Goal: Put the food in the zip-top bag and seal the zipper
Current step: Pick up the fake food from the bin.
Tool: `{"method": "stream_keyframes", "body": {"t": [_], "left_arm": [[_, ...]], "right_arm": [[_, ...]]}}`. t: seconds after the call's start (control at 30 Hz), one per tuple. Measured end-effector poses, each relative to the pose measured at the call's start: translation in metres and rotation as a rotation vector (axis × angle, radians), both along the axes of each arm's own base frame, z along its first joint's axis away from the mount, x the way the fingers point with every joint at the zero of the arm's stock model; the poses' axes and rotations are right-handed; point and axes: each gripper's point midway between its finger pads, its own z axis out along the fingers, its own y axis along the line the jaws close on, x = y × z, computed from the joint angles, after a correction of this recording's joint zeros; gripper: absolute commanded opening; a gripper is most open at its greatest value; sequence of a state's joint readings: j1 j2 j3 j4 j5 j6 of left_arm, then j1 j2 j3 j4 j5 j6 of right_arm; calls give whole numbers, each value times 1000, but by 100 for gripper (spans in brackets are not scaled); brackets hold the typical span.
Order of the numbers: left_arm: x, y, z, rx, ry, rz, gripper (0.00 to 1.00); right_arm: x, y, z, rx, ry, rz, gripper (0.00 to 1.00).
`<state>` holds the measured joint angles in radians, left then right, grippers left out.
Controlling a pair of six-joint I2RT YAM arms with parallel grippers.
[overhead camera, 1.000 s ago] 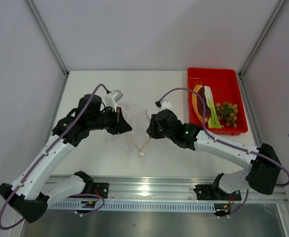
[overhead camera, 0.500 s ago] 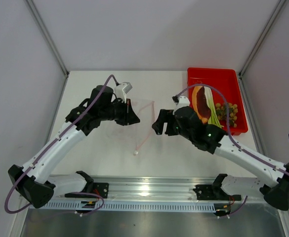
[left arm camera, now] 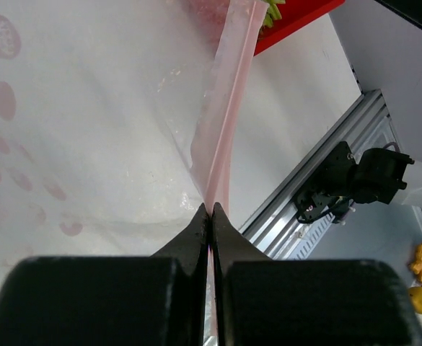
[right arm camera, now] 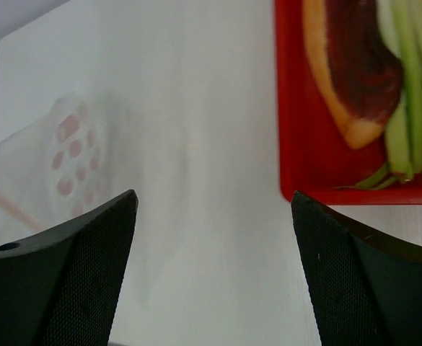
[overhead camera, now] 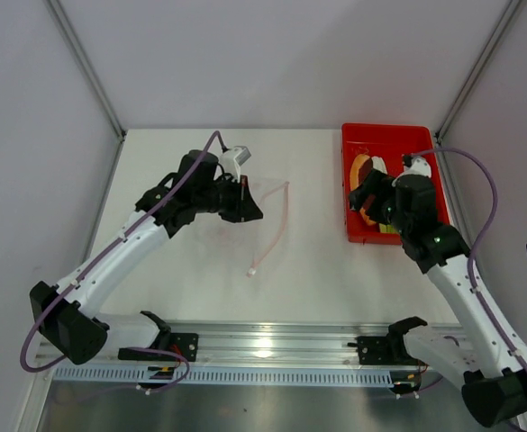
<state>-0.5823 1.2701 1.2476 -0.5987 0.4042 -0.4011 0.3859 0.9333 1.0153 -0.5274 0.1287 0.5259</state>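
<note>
The tray is bare beside the orange-skinned wedge and leaves room, so my right gripper will go down next toward the right in the wrist view, onto the near tip of the wedge.
The clear zip-top bag (overhead camera: 268, 202) with pink dots hangs slack from my left gripper (overhead camera: 256, 211), which is shut on its pink zipper (left arm camera: 232, 94) strip. That zipper (overhead camera: 277, 229) curves down to a white slider (overhead camera: 252, 272) resting on the table. My right gripper (overhead camera: 360, 196) stands open and empty over the left edge of the red tray (overhead camera: 389, 135). In the tray lie the orange-skinned wedge (right arm camera: 348, 65) and the green-white leek stalk (right arm camera: 405, 86). My right arm hides the longans. In the right wrist view the bag (right arm camera: 73, 144) shows at the far left.
The red tray (right arm camera: 301, 144) sits at the back right of the white table, close to the right wall. The aluminium rail (overhead camera: 263, 346) with both arm bases runs along the near edge. Grey walls close in the left, back and right.
My right gripper has opened, let go of the bag and swung right to the tray. My left gripper has carried the bag's edge a little back and to the right; the zipper now trails loose.
</note>
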Motion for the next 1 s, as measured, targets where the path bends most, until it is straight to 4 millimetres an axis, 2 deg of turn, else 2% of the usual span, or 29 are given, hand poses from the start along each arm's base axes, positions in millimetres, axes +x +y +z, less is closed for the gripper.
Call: {"method": "stream_keyframes", "body": {"t": [0.13,0.23,0.3,0.47,0.77,1.0], "left_arm": [[1,-4,5,-23,-13,-15,1],[1,-9,12,-54,-24,-32,1],[1,-12,16,-75,-30,-41,1],[2,-18,23,-111,-46,-59,1],[5,-24,9,-104,-13,-75,1],[6,-28,10,-120,-11,-87,0]], "right_arm": [[27,-50,-38,4,95,-147,84],[40,-72,-71,25,173,-203,81],[46,-78,-89,40,213,-208,80],[65,-78,-111,56,247,-203,78],[90,-95,-144,96,276,-253,78],[100,-104,-173,99,321,-271,80]]}}
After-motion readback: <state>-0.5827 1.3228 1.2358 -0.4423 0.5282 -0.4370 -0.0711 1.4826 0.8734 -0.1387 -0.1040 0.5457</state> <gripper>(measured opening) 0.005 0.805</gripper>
